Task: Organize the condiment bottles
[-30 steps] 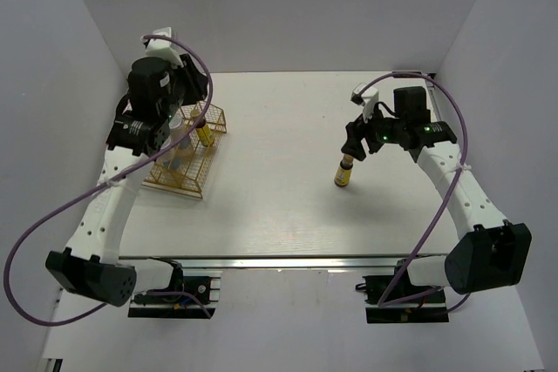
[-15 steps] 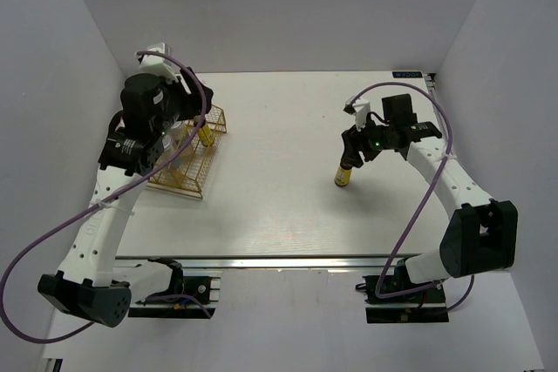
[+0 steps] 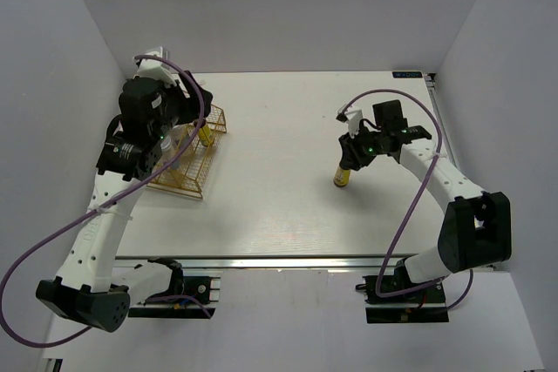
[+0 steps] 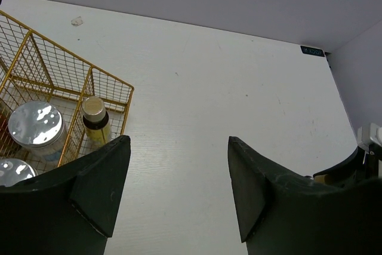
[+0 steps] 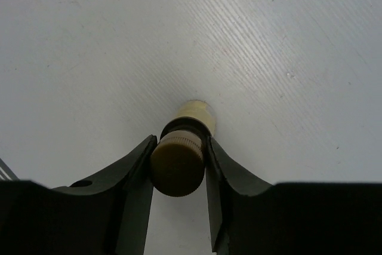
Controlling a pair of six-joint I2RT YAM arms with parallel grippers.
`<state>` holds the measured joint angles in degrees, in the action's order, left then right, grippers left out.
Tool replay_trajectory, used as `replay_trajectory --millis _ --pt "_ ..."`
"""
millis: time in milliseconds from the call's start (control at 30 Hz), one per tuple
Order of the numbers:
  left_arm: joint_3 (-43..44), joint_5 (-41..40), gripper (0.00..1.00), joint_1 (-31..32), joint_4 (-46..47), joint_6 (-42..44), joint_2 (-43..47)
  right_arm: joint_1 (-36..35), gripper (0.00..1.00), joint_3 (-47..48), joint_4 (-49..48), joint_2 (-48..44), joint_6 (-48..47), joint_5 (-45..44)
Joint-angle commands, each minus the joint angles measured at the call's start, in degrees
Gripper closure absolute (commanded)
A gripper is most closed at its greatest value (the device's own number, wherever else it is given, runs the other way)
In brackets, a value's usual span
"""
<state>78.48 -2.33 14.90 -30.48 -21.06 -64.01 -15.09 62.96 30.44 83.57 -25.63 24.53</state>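
Observation:
The spot in the basket [image 3: 199,163] beside the second amber bottle is empty, so the right gripper will next lift, move left in the top view and lower into it.
A dark amber bottle [image 3: 342,177] with a yellow label stands upright on the table right of centre. My right gripper [image 3: 350,153] is over it, and in the right wrist view its fingers [image 5: 180,145] are shut on the tan cap [image 5: 178,168]. My left gripper [image 4: 179,165] is open and empty, held above the table beside the gold wire basket [image 4: 71,64]. The basket holds a second amber bottle [image 4: 95,122] and two white bottles with silver caps [image 4: 36,125]. The large black-capped bottle is hidden.
The basket [image 3: 187,182] sits at the table's left side, under my left arm. White walls close in the table at the back, left and right. The table's front edge runs along a metal rail [image 3: 279,260].
My right gripper has moved down onto the amber bottle and closed round its cap. My left arm has shifted slightly left over the basket.

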Motion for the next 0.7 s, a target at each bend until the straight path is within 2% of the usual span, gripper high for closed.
replay_trajectory --millis 0,67,133,233,400,433,533,667 --pt "1.3 0.1 0.24 -0.2 -1.3 0.0 1.9 -0.6 0.64 0.1 -2.9 -0.3 -1.0 -0.2" --pt "1.2 0.0 0.24 -0.2 -1.4 0.0 2.0 -0.9 0.72 0.2 -2.8 0.0 -1.6 0.1" --pt "1.1 0.0 0.24 -0.2 -1.4 -0.1 2.3 -0.9 0.87 0.5 -2.8 -0.1 -2.3 0.4" --pt "1.4 0.0 0.24 -0.2 -1.4 0.0 2.4 -1.3 1.0 1.3 -2.7 -0.6 -2.8 1.1" --pt "4.5 0.7 0.22 -0.2 -1.9 0.3 2.0 -3.8 1.0 7.2 -2.2 -1.4 -2.0 6.7" --pt "6.0 0.7 0.21 -0.2 -1.9 0.5 2.0 -6.2 1.0 8.7 -2.6 -1.1 -1.7 7.3" --pt "8.3 0.8 0.18 -0.2 -2.2 1.2 2.1 -12.1 1.0 16.6 -4.1 1.3 0.6 8.5" --pt "11.6 0.0 0.12 -0.2 -2.7 1.6 3.5 -18.2 1.0 30.8 -6.5 10.1 5.8 10.3"
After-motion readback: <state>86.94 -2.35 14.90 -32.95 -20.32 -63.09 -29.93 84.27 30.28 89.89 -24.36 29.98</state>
